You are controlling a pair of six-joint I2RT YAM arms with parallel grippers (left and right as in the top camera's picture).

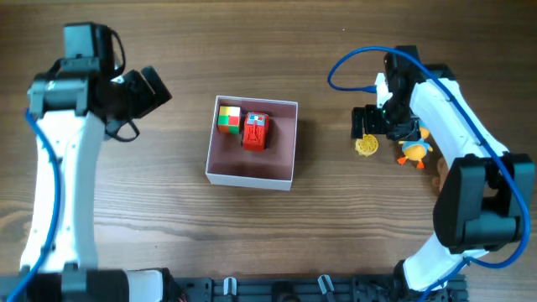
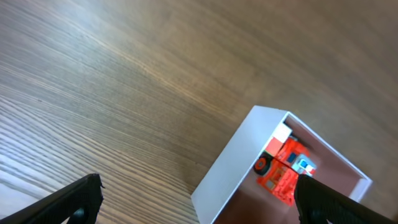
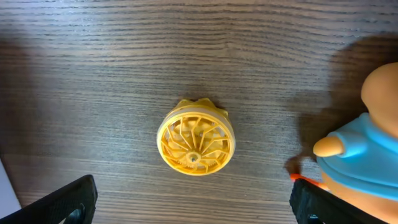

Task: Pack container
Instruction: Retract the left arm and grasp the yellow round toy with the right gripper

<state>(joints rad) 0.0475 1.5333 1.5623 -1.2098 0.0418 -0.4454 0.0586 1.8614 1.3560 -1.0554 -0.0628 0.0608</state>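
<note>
I will lower my right gripper around the yellow toy wheel next and close it.
The container [image 1: 252,175] is a shallow square box with white walls and a dusty-pink inside, at the table's middle. It holds a red toy truck [image 1: 255,131] and a multicoloured cube [image 1: 228,118]. The left wrist view shows its white wall [image 2: 239,158] and the truck [image 2: 283,175]. My left gripper [image 2: 199,202] is open and empty, left of the box. My right gripper [image 3: 193,202] is open and empty, just above a yellow toy wheel [image 3: 196,138] that lies on the table [image 1: 366,145]. A duck toy with a blue body [image 3: 367,149] stands right of the wheel [image 1: 414,151].
A brown toy [image 1: 440,178] lies partly hidden under the right arm, near the duck. A blue cable [image 1: 352,63] loops above the right arm. A black rail [image 1: 277,289] runs along the table's front edge.
</note>
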